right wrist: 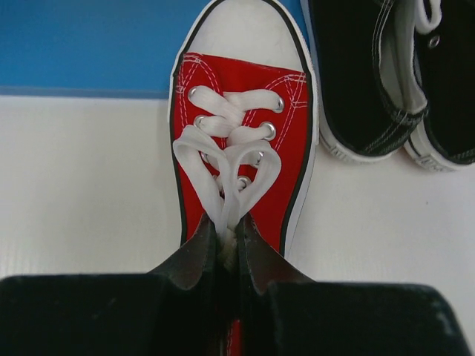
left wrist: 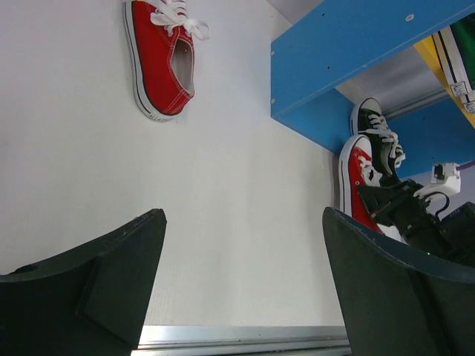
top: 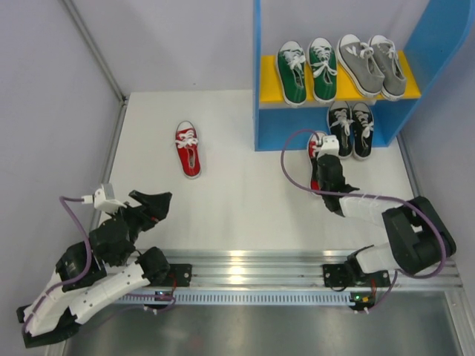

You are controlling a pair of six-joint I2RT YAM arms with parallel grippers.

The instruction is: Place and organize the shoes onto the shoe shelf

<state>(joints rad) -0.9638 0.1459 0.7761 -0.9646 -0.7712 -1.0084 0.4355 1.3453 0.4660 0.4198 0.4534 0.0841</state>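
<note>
The red shoe reaches the blue lower board only with its toe, so my right gripper needs to carry it outward into the bay beside the black pair (top: 350, 127) next and open.
One red shoe (top: 188, 149) (left wrist: 159, 63) lies alone on the white table, left of the shoe shelf (top: 257, 74) (left wrist: 349, 44). My right gripper (top: 325, 165) (right wrist: 228, 233) is shut on the laces and tongue of the other red shoe (top: 318, 141) (right wrist: 241, 141) (left wrist: 358, 182). That shoe's toe points into the shelf's lower bay, next to the black pair (top: 350, 127) (right wrist: 393, 74). The green pair (top: 306, 70) and grey pair (top: 371, 65) sit on the yellow upper board (top: 269, 81). My left gripper (top: 152, 202) (left wrist: 241, 215) hangs open and holds nothing, near the front left.
Grey walls bound the table at the left and back. A metal rail (top: 245, 263) runs along the front edge by the arm bases. A purple cable (top: 286, 159) loops from the right wrist.
</note>
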